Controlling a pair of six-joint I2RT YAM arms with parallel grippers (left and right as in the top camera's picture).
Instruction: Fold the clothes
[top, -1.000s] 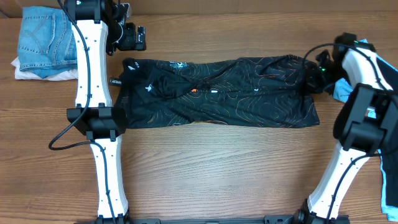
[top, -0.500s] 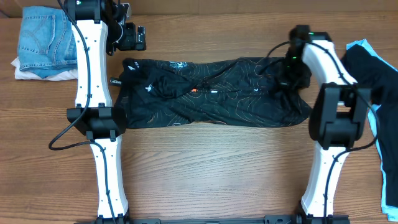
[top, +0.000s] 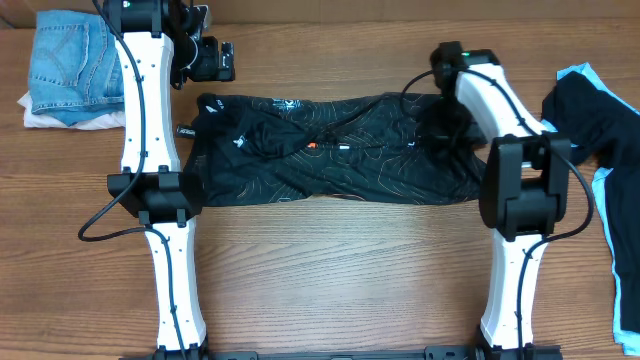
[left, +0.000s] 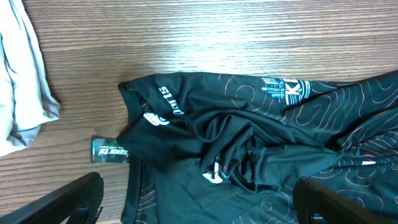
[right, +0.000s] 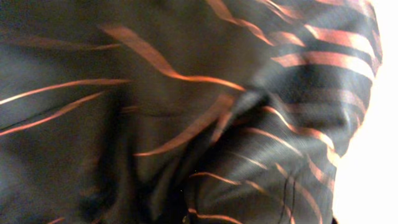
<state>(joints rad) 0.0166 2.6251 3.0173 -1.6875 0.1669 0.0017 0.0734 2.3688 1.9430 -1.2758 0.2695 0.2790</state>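
The right gripper draws the held end toward the black-and-light-blue garment next, then opens to release it, as the jersey is rumpled.
The clothes' black jersey (top: 340, 150) with thin orange contour lines lies stretched across the table's middle, rumpled at its centre. Its left end (left: 186, 124) with white lettering fills the left wrist view. My left gripper (top: 208, 62) hovers open by that left end, both fingers (left: 74, 196) apart with cloth and bare wood below them. My right gripper (top: 440, 132) is down on the jersey's right end, shut on the fabric. Bunched black cloth with orange lines (right: 205, 124) fills the right wrist view and hides the fingers. A black-and-blue garment (top: 600, 130) lies at the right edge.
Folded blue jeans (top: 70, 60) rest on a white cloth (top: 55, 118) at the back left corner. That white cloth (left: 18, 81) also shows at the left of the left wrist view. A small black tag (left: 111, 150) lies on the wood beside the jersey's left end.
My right arm has moved left, drawing the jersey's right end leftward and uncovering more of the black-and-blue garment. The left arm has stayed still.
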